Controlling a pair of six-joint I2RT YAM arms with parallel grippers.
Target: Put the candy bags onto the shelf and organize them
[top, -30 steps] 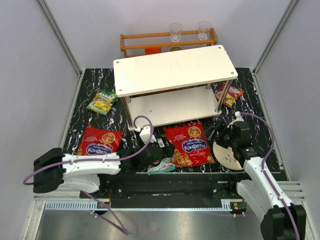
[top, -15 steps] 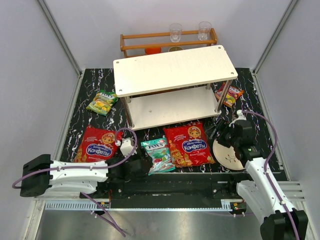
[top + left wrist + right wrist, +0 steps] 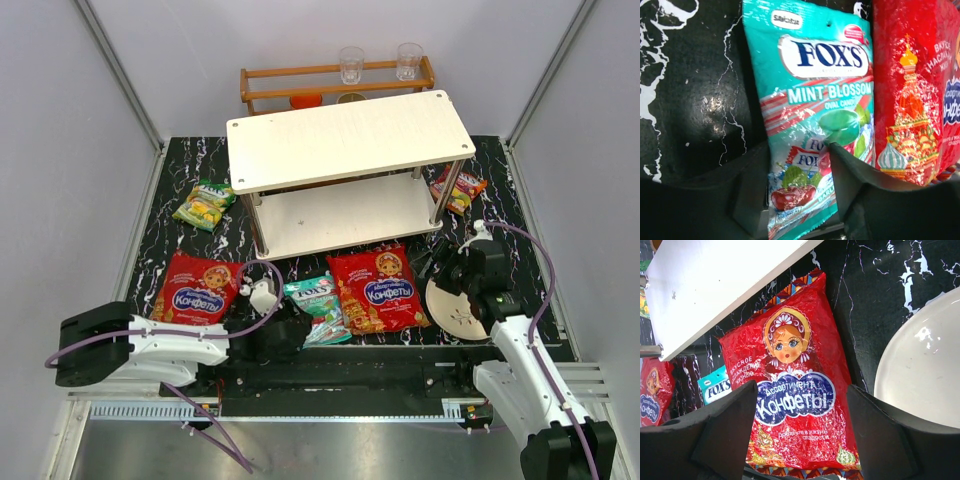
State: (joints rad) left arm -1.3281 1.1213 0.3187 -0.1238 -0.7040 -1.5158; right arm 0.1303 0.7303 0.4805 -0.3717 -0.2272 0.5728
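The right gripper crosses over the red bag next, to the left in the top view, to the teal bag's edge (image 3: 338,308) (image 3: 726,382) that the left gripper leaves free.
The teal candy bag (image 3: 315,308) lies flat at the front of the black mat, label up. In the left wrist view (image 3: 815,115) its lower end sits between the fingers of my left gripper (image 3: 797,150), which is closing; from above that gripper (image 3: 297,328) is at the bag's near end. My right gripper (image 3: 438,264) is open and hovers over the right large red bag (image 3: 378,290), whose blue label shows between its fingers (image 3: 801,387). The other large red bag (image 3: 198,285) lies front left. The green-yellow bag (image 3: 204,204) and the red-orange bag (image 3: 457,188) lie beside the white shelf (image 3: 350,140).
A round pale plate (image 3: 460,315) lies right of the red bag, under my right arm, and shows in the right wrist view (image 3: 925,365). A brown wooden rack (image 3: 335,80) with two glasses stands behind the shelf. Grey walls close both sides.
The teal bag, mostly hidden from above by my left gripper a second ago, now shows more. My left arm moved left and to the front, then came back right to the bag's near end. The right arm shifted slightly.
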